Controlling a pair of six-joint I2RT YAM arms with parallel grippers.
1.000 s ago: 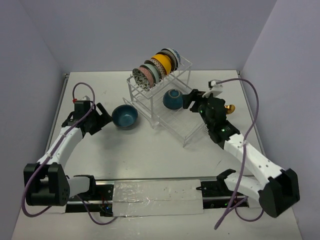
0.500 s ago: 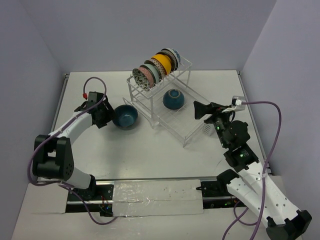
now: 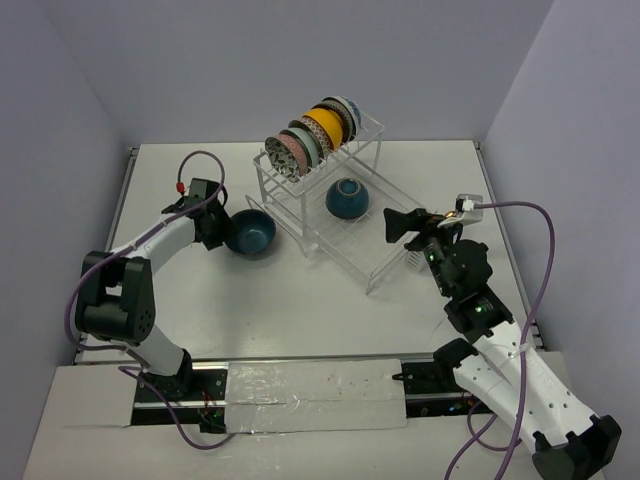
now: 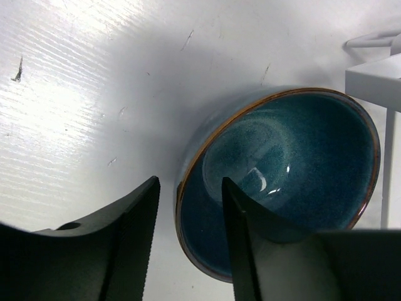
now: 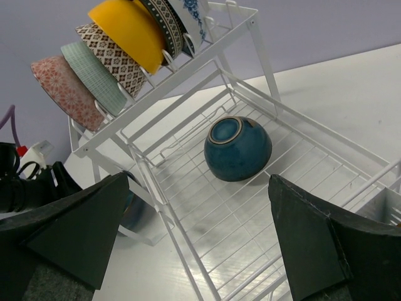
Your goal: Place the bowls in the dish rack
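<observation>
My right gripper goes to the left in the top view onto the upright bowl's rack-side rim (image 3: 273, 231) next, because my left gripper straddles the upright bowl's opposite rim.
A dark blue bowl (image 3: 249, 232) (image 4: 282, 182) sits upright on the table just left of the dish rack (image 3: 375, 275) (image 5: 250, 19). My left gripper (image 3: 215, 228) (image 4: 189, 188) straddles its near rim, one finger inside the bowl and the other outside with a gap to the wall; it is closing. A second dark blue bowl (image 3: 346, 198) (image 5: 238, 148) lies tilted on the rack's lower tray. Several bowls (image 3: 310, 135) (image 5: 125, 25) stand on edge in the upper shelf. My right gripper (image 3: 395, 222) (image 5: 199, 182) hovers open by the tray's right side, holding nothing.
The rack's small cutlery holder (image 3: 413, 258) (image 5: 391, 204) is at its right end, under my right wrist. A gold spoon (image 3: 456, 213) peeks out behind that wrist. Purple cables loop from both arms. Walls close in on three sides.
My left gripper reached right to the table bowl and its jaws narrowed over the rim. My right gripper backed away from the bowl on the lower tray and opened wider.
</observation>
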